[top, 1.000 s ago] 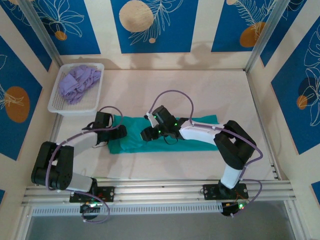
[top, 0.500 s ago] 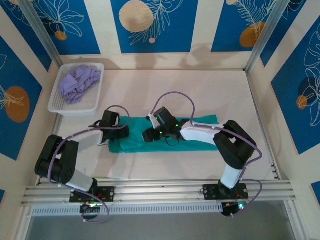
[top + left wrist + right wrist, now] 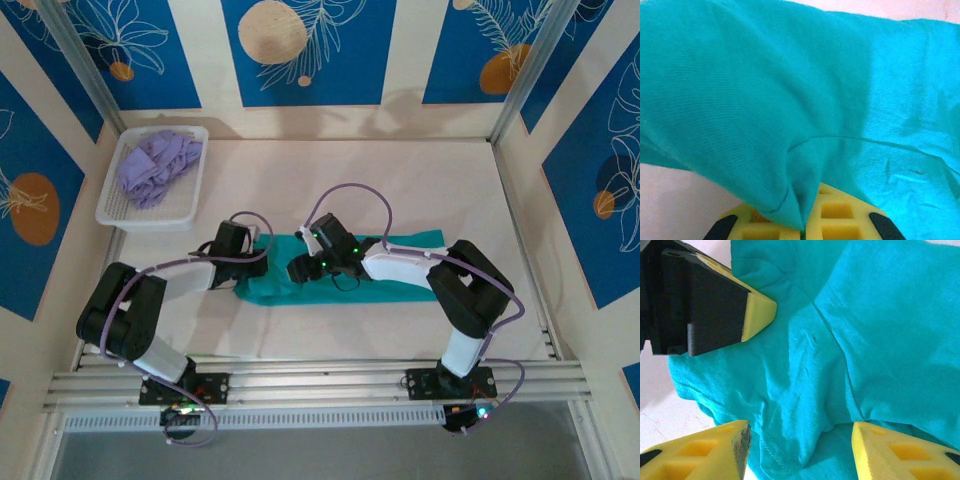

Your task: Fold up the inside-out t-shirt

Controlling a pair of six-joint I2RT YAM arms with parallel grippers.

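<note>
My left gripper lifts the pinch of cloth outward next, folds it across onto the t-shirt's opposite end (image 3: 408, 292) and releases, since that end lies past my right gripper.
The inside-out t-shirt (image 3: 400, 280) lies as a long teal strip across the middle of the table. At its left end my left gripper (image 3: 255, 258) is shut on a pinch of the cloth. In the left wrist view the teal fabric (image 3: 790, 90) rises in a peak from between the closed yellow fingers (image 3: 840, 222). My right gripper (image 3: 298, 268) hovers over the shirt just right of that spot, open. Its yellow fingertips (image 3: 715, 452) stand wide apart above a wrinkled hem of the shirt (image 3: 880, 330). A black and yellow finger of the left gripper (image 3: 757, 310) shows at the upper left.
A white basket (image 3: 115, 215) with a lavender garment (image 3: 155, 170) stands at the back left of the table. The walls enclose the table on three sides. Bare tabletop (image 3: 400, 190) stretches behind and in front of the shirt.
My left gripper has moved right onto the shirt's left end and shut on it, and that end has shifted a little rightward. The right gripper has stayed in place, open.
</note>
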